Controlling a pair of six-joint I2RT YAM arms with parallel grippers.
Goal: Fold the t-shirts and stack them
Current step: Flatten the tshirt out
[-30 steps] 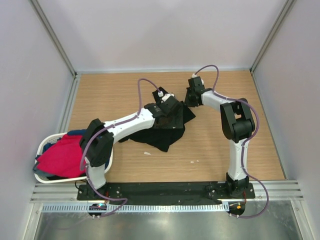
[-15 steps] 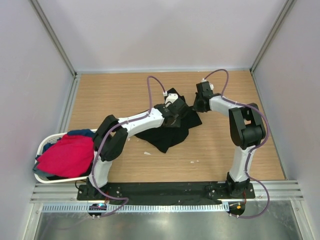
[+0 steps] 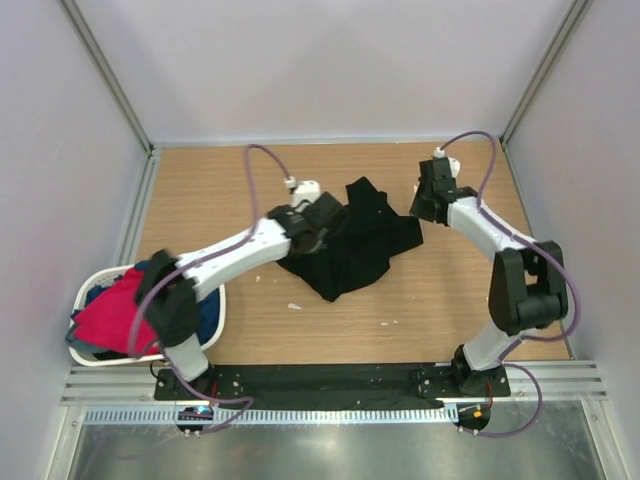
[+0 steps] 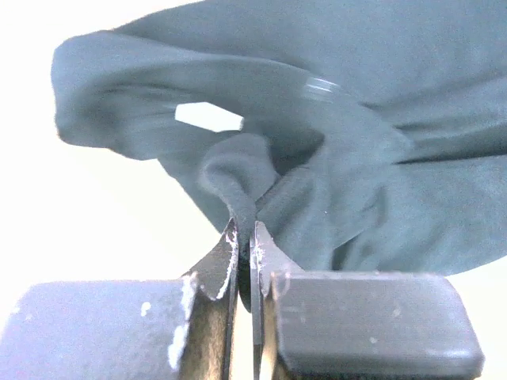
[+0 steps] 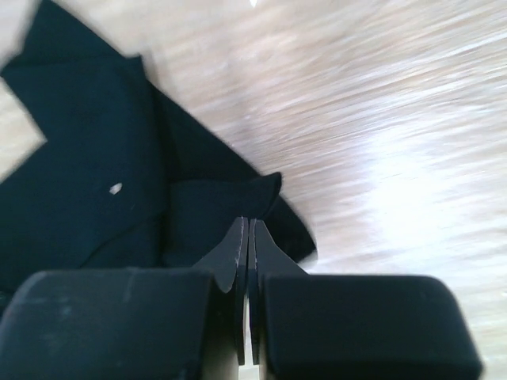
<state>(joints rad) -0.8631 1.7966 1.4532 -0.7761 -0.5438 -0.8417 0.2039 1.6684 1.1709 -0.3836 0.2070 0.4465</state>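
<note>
The shirt (image 5: 79,166) lies crumpled, so my left gripper will next pull its fold back and to the left in the top view and release it on the wooden table beside the basket.
The black t-shirt (image 3: 352,250) lies crumpled in the middle of the wooden table. My left gripper (image 3: 318,224) sits at its left edge, shut on a raised fold of the cloth (image 4: 238,186). At the shirt's right corner is my right gripper (image 3: 417,208), shut on a thin edge of the black cloth (image 5: 238,198). A small white speck (image 5: 116,188) shows on the shirt (image 5: 79,166) in the right wrist view. A red t-shirt (image 3: 115,318) and a blue one (image 3: 207,312) are heaped in the basket at the left.
The white oval basket (image 3: 88,288) stands at the table's near left, partly under the left arm. Two small white scraps (image 3: 294,306) (image 3: 386,323) lie on the wood in front of the shirt. Grey walls enclose the table on three sides.
The left gripper went from wide open to shut on the shirt's fold. The right arm swung right, drawing the shirt's corner out with it. The shirt now lies further right.
</note>
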